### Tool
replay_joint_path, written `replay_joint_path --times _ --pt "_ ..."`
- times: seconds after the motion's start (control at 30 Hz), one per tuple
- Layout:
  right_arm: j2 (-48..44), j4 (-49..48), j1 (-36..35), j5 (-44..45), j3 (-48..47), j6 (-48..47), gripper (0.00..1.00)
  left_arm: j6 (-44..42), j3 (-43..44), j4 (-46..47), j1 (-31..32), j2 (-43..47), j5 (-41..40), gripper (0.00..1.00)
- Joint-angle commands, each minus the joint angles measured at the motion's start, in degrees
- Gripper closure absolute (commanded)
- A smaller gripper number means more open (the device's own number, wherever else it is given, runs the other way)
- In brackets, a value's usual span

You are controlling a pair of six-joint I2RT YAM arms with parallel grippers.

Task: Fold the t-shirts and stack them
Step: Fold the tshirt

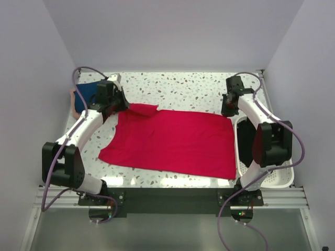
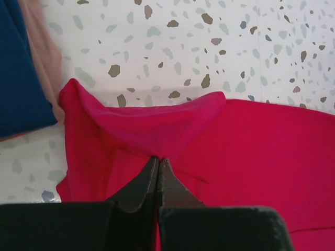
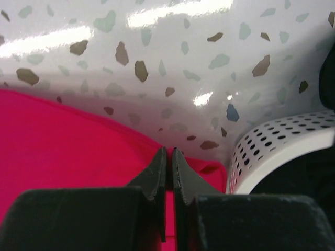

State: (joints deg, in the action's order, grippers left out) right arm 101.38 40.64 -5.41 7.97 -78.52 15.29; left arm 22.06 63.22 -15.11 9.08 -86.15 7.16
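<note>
The right gripper draws the far hem of the crimson-red t-shirt (image 1: 172, 144) back over the shirt's body, beside the basket, next. Then it releases the hem.
The crimson-red t-shirt (image 1: 172, 144) lies spread flat across the middle of the table. My left gripper (image 1: 121, 107) is shut on its far left part, and the cloth puckers up into a fold at the fingertips (image 2: 158, 159). My right gripper (image 1: 229, 112) is at the shirt's far right corner, its jaws closed on the red hem (image 3: 169, 151). A navy blue t-shirt (image 1: 86, 94) lies on a pale pink one (image 1: 72, 97) at the far left. Both also show in the left wrist view, the navy shirt (image 2: 21, 78) and the pink shirt (image 2: 44, 57).
A white perforated basket (image 1: 282, 180) stands at the right edge, partly under my right arm. In the right wrist view the basket (image 3: 277, 151) is close beside the shirt corner and holds something dark (image 3: 309, 183). White walls enclose the speckled table (image 1: 178, 86).
</note>
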Motion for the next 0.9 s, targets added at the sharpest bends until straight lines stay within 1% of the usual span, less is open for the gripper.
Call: replay_joint_path --times 0.0,0.13,0.33,0.63,0.87 --pt "-5.05 1.54 -1.88 0.99 3.54 -1.05 1.00 1.40 -3.27 -1.49 -1.17 6.25 1.54 1.00" --pt "-9.96 3.03 -3.90 3.10 7.93 -1.23 1.00 2.89 -7.66 -4.30 -1.52 13.09 3.73 1.00" --pt "-14.80 5.14 -4.43 4.77 12.77 -1.23 1.00 4.30 -10.48 -10.28 -1.87 20.49 3.74 1.00" --pt "-18.41 8.57 -4.52 6.98 15.85 -2.28 1.00 4.74 -9.53 -19.95 -2.84 29.10 1.37 1.00" --pt "-20.52 10.24 -5.92 6.10 18.22 -2.11 1.00 4.92 -8.64 -24.87 -3.19 32.00 -0.21 1.00"
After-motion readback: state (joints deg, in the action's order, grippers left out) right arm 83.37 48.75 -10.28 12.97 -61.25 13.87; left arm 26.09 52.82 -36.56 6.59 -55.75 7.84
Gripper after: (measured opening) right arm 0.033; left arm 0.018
